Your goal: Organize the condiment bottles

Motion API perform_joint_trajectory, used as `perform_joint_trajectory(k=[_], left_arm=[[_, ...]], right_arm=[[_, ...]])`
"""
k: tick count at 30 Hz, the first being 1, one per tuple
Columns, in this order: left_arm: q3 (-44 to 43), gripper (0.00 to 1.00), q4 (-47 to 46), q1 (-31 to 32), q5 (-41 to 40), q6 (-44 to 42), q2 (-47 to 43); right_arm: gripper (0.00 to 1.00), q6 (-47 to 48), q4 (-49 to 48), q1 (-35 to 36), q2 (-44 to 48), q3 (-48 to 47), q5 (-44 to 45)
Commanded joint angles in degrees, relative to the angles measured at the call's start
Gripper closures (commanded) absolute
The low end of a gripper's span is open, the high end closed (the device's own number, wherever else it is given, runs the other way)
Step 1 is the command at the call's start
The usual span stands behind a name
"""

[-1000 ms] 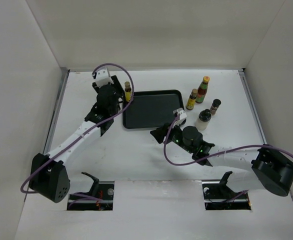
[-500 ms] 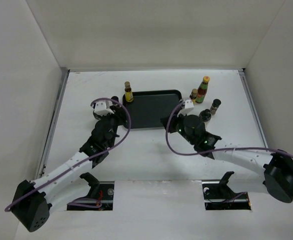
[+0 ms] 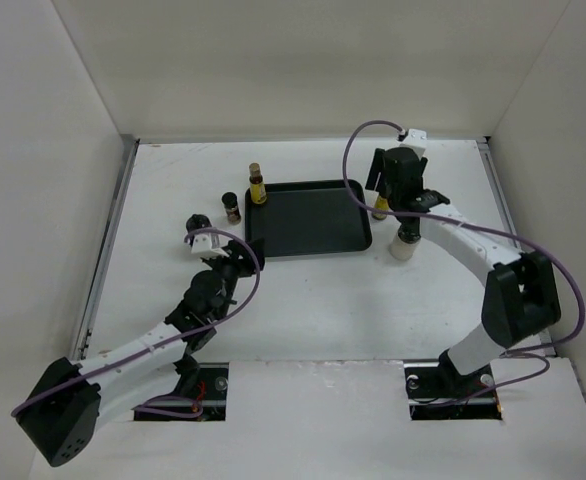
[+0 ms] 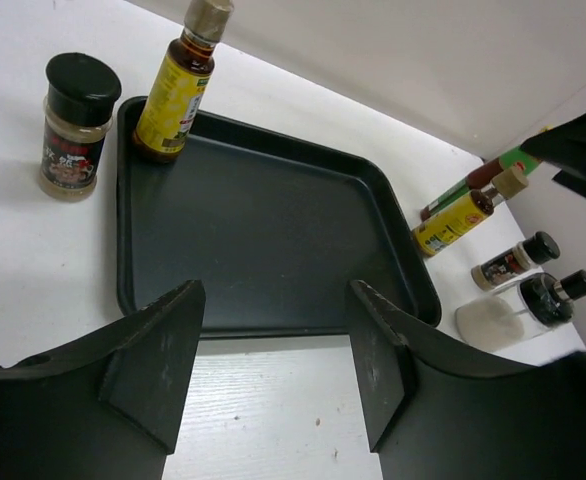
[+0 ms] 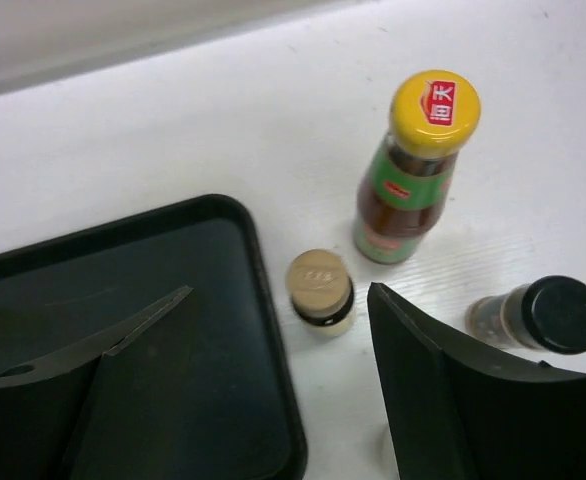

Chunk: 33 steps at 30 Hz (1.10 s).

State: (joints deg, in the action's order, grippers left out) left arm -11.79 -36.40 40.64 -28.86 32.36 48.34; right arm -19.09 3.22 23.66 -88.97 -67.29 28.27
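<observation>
My right gripper comes down around the second yellow-labelled bottle next, then closes on its capped top.
A yellow-labelled bottle (image 3: pixel 257 186) stands in the far left corner of the black tray (image 3: pixel 313 225); it also shows in the left wrist view (image 4: pixel 176 88). A dark jar (image 3: pixel 232 206) and a black-capped bottle (image 3: pixel 195 221) stand left of the tray. My left gripper (image 3: pixel 245 256) is open and empty near the tray's near left corner (image 4: pixel 273 340). My right gripper (image 3: pixel 391 196) is open above the second yellow-labelled bottle (image 5: pixel 320 289), which stands between the jaws (image 5: pixel 281 292). The red bottle (image 5: pixel 413 170), a dark jar (image 5: pixel 538 315) and a white bottle (image 3: pixel 403 246) stand beside it.
White walls close the table at the back and both sides. The right arm's forearm (image 3: pixel 463 235) reaches over the table's right part. Purple cables loop off both arms.
My left gripper has drawn back from the tray's far left corner toward the near side, uncovering two bottles left of the tray. My right gripper has swung from the table's middle to the bottles at far right.
</observation>
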Motion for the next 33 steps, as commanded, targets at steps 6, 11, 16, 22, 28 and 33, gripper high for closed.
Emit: perform_joint_trajectory(k=[6, 11, 16, 22, 28, 33], left_arm=[[2.4, 0.40, -9.7, -2.6, 3.7, 1.0, 1.7], [2.5, 0.39, -11.6, -2.6, 4.3, 1.6, 4.7], [2.7, 0.39, -13.3, -3.0, 4.4, 1.6, 6.5], [4.3, 0.39, -15.4, -4.5, 3.9, 1.8, 5.2], [5.7, 0.39, -14.9, -6.8, 2.4, 2.3, 2.9], [6.5, 0.39, -13.1, -7.8, 1.8, 2.8, -0.2]], right_arm=[[0.31, 1.6, 5.3, -3.2, -7.5, -8.1, -1.2], [0.49, 2.0, 5.0, -3.4, -10.6, -9.9, -1.1], [0.72, 3.3, 1.1, -3.2, -8.3, -9.0, 2.7], [0.72, 8.3, -4.8, 3.2, -2.9, -11.1, 3.1], [0.73, 7.3, -5.2, 10.7, -11.2, -20.2, -2.0], [0.74, 7.5, -5.7, 15.6, -21.1, -30.9, -3.5]])
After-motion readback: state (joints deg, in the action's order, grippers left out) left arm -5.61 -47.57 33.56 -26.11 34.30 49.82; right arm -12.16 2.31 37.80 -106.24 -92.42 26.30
